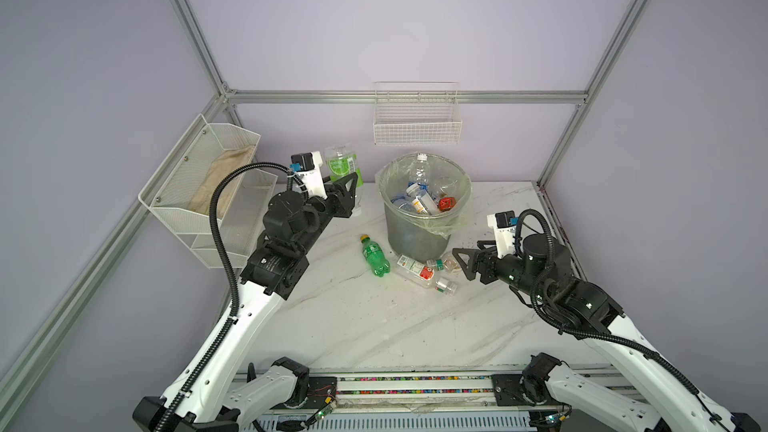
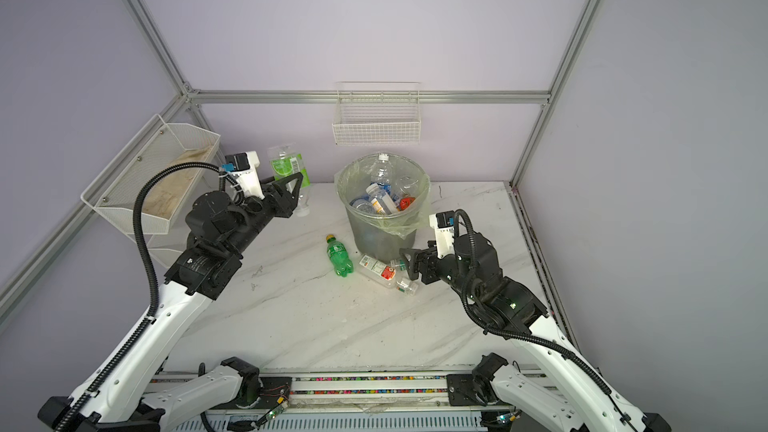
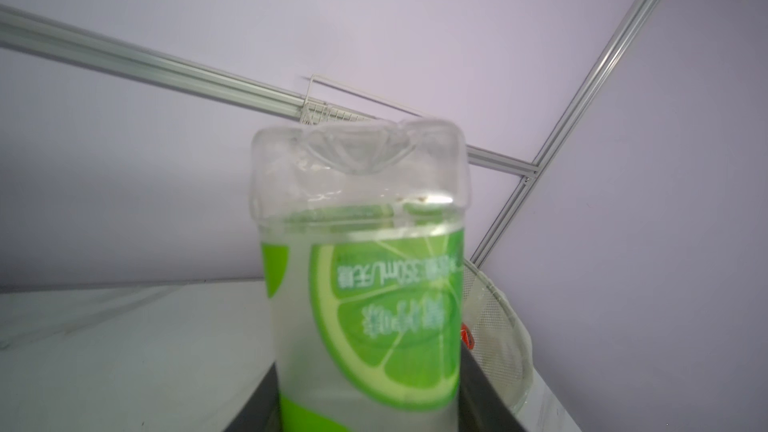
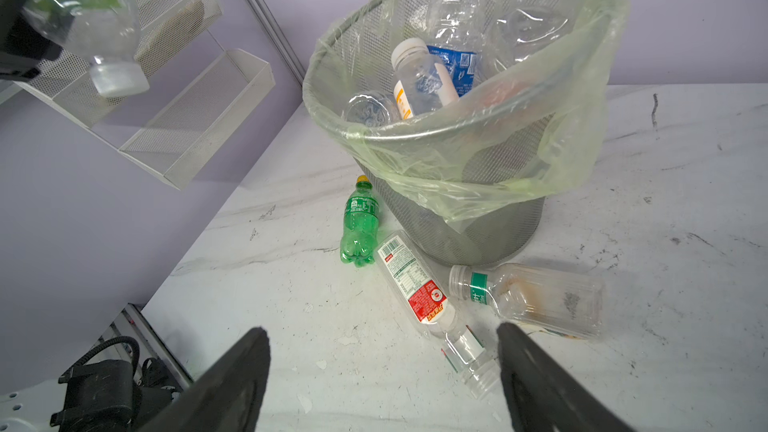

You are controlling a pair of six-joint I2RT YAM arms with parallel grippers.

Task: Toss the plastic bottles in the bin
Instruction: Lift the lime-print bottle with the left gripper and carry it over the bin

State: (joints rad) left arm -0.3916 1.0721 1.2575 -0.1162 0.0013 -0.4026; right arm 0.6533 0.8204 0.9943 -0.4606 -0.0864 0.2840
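Observation:
The clear bottle still hangs outside the bin's rim, so the left gripper will next carry it across over the bin's opening (image 1: pixel 414 179) (image 3: pixel 494 324) and let it go inside.
My left gripper (image 1: pixel 350 191) (image 3: pixel 370 409) is shut on a clear plastic bottle with a lime-green label (image 1: pixel 343 166) (image 2: pixel 286 164) (image 3: pixel 365 284). It holds the bottle raised above the table, cap down, left of the bin (image 1: pixel 415 234) (image 2: pixel 374 234) (image 4: pixel 478 222). Several bottles (image 1: pixel 419 197) lie inside the lined mesh bin. On the table in front of the bin lie a green bottle (image 1: pixel 374 255) (image 4: pixel 359 226), a red-label clear bottle (image 1: pixel 419 272) (image 4: pixel 415 284) and a green-banded clear bottle (image 1: pixel 442 263) (image 4: pixel 532 297). My right gripper (image 1: pixel 465 261) (image 4: pixel 380 330) stands open just right of these, holding nothing.
A white mesh shelf unit (image 1: pixel 208 184) with a cloth in it hangs on the left wall, close behind my left arm. A white wire basket (image 1: pixel 415 118) hangs on the back wall above the bin. Aluminium frame posts mark the corners.

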